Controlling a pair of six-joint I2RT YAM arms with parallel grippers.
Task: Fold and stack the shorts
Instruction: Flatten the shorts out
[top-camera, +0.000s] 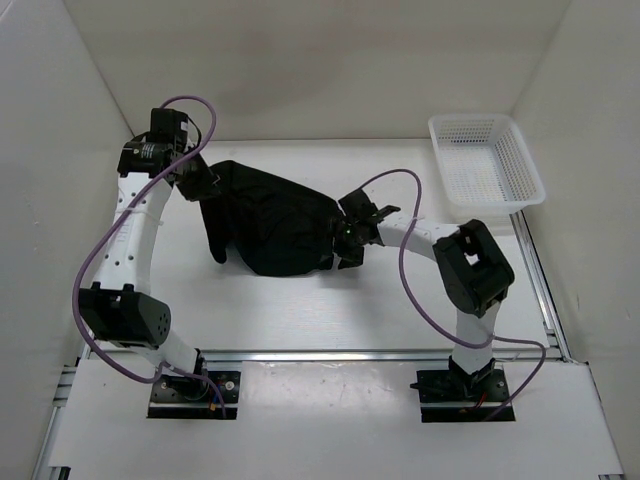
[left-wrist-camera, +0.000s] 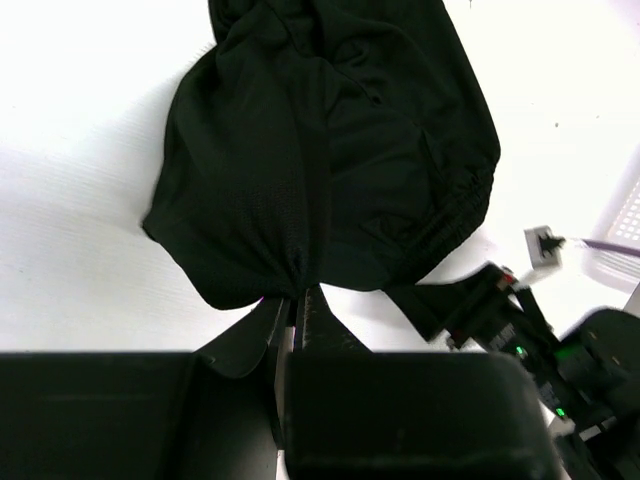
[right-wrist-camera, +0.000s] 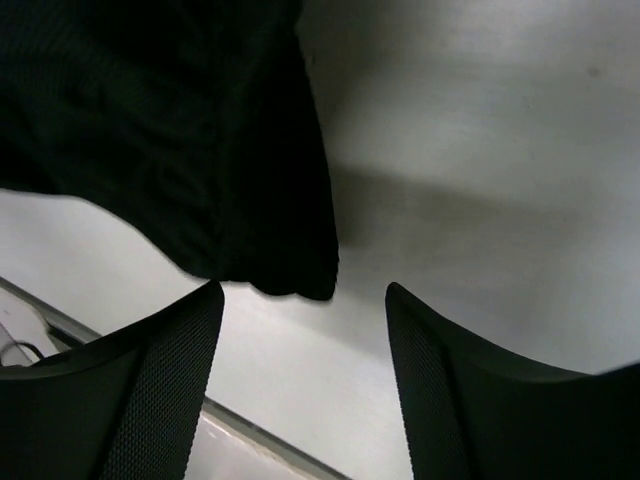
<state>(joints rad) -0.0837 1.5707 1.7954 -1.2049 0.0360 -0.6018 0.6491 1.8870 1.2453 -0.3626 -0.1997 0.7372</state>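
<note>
The robot will next close its right gripper on the free end of the shorts, lift it to stretch them between both grippers, and then let them drop onto the tabletop, because the shorts (top-camera: 270, 225) are bunched up.
The black shorts (top-camera: 270, 225) hang from my raised left gripper over the middle of the white table. My left gripper (top-camera: 207, 183) is at their far left end, shut on a pinch of the fabric; in the left wrist view the cloth (left-wrist-camera: 320, 170) gathers into the closed fingertips (left-wrist-camera: 297, 297). My right gripper (top-camera: 350, 235) is at the right edge of the shorts, open and empty. In the right wrist view the fingers (right-wrist-camera: 180, 340) stand wide apart just below a rounded edge of the shorts (right-wrist-camera: 200, 150), not touching it.
A white mesh basket (top-camera: 485, 160) stands at the back right of the table. White walls close in the left, back and right sides. A metal rail (top-camera: 330, 355) runs along the table's near edge.
</note>
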